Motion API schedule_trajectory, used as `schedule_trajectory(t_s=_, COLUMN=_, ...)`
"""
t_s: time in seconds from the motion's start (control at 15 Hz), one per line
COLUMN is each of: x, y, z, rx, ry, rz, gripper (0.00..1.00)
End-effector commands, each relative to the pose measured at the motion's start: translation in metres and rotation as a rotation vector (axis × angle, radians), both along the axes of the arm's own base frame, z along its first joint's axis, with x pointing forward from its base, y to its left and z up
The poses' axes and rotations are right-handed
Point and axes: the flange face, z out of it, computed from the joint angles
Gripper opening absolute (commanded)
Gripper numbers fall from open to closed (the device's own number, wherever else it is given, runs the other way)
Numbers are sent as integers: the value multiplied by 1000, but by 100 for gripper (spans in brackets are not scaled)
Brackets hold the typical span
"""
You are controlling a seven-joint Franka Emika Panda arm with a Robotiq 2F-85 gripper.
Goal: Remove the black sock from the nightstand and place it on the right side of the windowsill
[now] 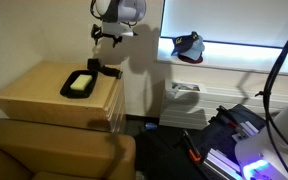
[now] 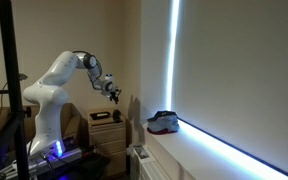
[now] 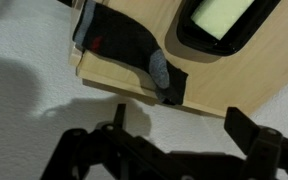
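The grey heel of the black sock is narrow and lies clear of the tray beside it, so the robot's gripper needs to lower open next, toward the nightstand and onto the sock's heel.
A black sock with a grey heel (image 3: 134,50) lies along the edge of the wooden nightstand (image 3: 234,85) in the wrist view. In an exterior view it is a small dark shape (image 1: 102,70) at the nightstand's (image 1: 44,95) back right corner. My gripper (image 3: 174,125) is open and empty, hovering above the sock with its fingers apart. It also shows in both exterior views (image 1: 109,36) (image 2: 114,93), raised above the nightstand (image 2: 106,128). The windowsill (image 1: 244,58) (image 2: 214,150) runs under the bright window.
A black tray with a yellow sponge (image 1: 80,84) (image 3: 219,20) sits on the nightstand beside the sock. A red, grey and black pile of caps (image 1: 189,46) (image 2: 164,122) lies on the windowsill. A brown sofa (image 1: 54,150) is in the foreground.
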Motion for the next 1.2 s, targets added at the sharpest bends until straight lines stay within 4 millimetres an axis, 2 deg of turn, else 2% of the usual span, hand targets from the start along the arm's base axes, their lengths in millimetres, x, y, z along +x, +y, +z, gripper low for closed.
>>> schedule_trajectory(t_s=0.0, x=27, y=22, z=-24, rx=10, ry=-5, rz=39, gripper=100)
schedule_trajectory(t_s=0.13, x=33, y=33, z=-39, rx=-75, ry=-12, rz=14, gripper=100)
schedule_trajectory(t_s=0.2, x=22, y=19, z=-27, rx=-19, ry=-9, rz=24, gripper=100)
schedule_trajectory(t_s=0.33, x=26, y=30, z=-41, rx=-53, ry=-14, rz=17, gripper=100)
schedule_trajectory(t_s=0.47, x=28, y=36, z=-43, rx=-58, ry=-20, rz=21, gripper=100)
schedule_trajectory(t_s=0.6, x=33, y=30, z=-65, rx=-69, ry=6, rz=-2, gripper=100)
schedule_trajectory(t_s=0.8, x=37, y=30, z=-92, rx=-68, ry=22, rz=-9, gripper=100)
schedule_trajectory(t_s=1.13, x=51, y=31, z=-121, rx=-78, ry=9, rz=-24, gripper=100)
